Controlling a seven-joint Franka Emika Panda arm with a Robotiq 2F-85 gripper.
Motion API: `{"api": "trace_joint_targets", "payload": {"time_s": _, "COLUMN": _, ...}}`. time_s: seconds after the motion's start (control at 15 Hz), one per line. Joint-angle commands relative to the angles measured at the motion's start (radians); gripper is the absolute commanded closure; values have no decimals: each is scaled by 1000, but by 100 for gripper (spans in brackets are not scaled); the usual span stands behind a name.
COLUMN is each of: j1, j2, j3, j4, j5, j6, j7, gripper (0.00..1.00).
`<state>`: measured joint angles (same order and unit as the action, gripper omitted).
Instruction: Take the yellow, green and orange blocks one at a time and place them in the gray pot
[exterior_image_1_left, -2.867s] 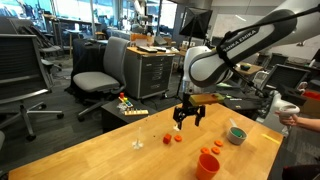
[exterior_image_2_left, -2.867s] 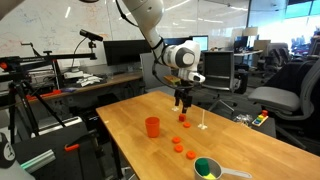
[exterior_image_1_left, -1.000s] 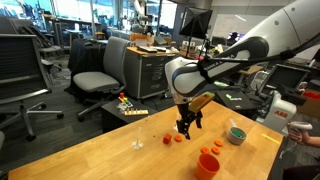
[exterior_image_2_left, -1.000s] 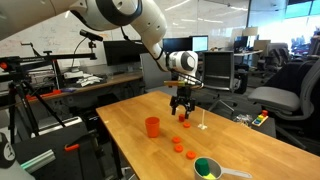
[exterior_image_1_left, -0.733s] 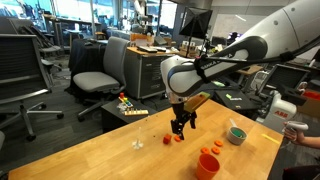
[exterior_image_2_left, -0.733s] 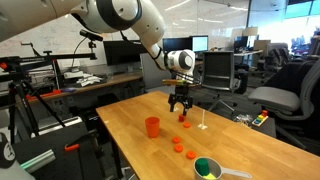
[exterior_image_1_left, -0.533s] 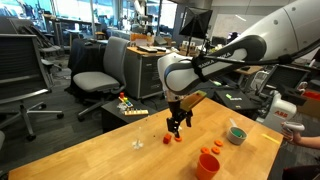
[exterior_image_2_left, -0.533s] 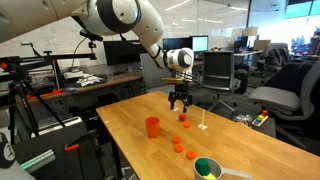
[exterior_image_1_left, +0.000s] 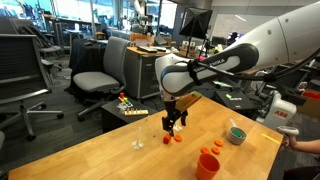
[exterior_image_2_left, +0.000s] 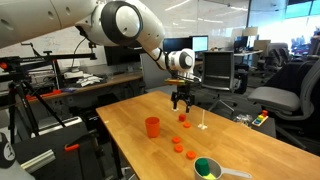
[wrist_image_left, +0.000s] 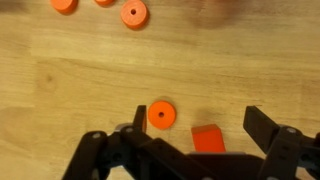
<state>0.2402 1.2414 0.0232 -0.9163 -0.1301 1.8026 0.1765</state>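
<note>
The orange block (exterior_image_1_left: 166, 140) (wrist_image_left: 208, 139) beside the disc sits low, so my gripper needs to move slightly outward, go down over it and close on it.
The orange block (wrist_image_left: 208, 139) lies on the wooden table between my open gripper's (wrist_image_left: 195, 135) fingers in the wrist view, beside an orange disc (wrist_image_left: 160, 115). In both exterior views the gripper (exterior_image_1_left: 172, 126) (exterior_image_2_left: 181, 104) hangs just above two small orange pieces (exterior_image_1_left: 178, 139) (exterior_image_2_left: 183, 118). The gray pot (exterior_image_1_left: 236, 134) (exterior_image_2_left: 207, 168) stands apart near the table's end, with green and some yellow showing inside it. I see no yellow or green block on the table.
A tall orange cup (exterior_image_1_left: 207, 165) (exterior_image_2_left: 152, 127) stands on the table. Several orange discs (exterior_image_2_left: 179, 149) (wrist_image_left: 133, 13) lie between the gripper and the pot. A small white object (exterior_image_1_left: 138, 144) (exterior_image_2_left: 204, 126) stands near the table edge. Office chairs surround the table.
The gripper has moved sideways along the table, away from the pot, and now sits over the orange block. Its jaws stay open.
</note>
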Motion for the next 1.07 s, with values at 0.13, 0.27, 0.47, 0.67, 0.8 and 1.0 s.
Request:
{"api": "trace_joint_targets", "payload": {"time_s": 0.13, "j1": 0, "j2": 40, "j3": 1, "j4": 45, "j5": 6, "j6": -1, "j7": -1, "gripper": 0}}
{"api": "trace_joint_targets", "payload": {"time_s": 0.27, "j1": 0, "j2": 53, "j3": 1, "j4": 60, "j5": 7, "j6": -1, "j7": -1, "gripper": 0}}
{"api": "trace_joint_targets", "payload": {"time_s": 0.47, "j1": -5, "j2": 66, "j3": 3, "j4": 65, "j5": 2, "j6": 57, "j7": -19, "gripper": 0}}
{"api": "trace_joint_targets", "payload": {"time_s": 0.67, "j1": 2, "j2": 84, "j3": -1, "j4": 67, "j5": -9, "j6": 139, "j7": -24, "gripper": 0}}
{"api": "trace_joint_targets", "payload": {"time_s": 0.8, "j1": 3, "j2": 94, "j3": 4, "j4": 70, "j5": -11, "j6": 170, "j7": -44, "gripper": 0}}
{"api": "trace_joint_targets", "payload": {"time_s": 1.0, "j1": 0, "j2": 105, "j3": 18, "j4": 67, "j5": 1, "j6": 205, "j7": -74, "gripper": 0}}
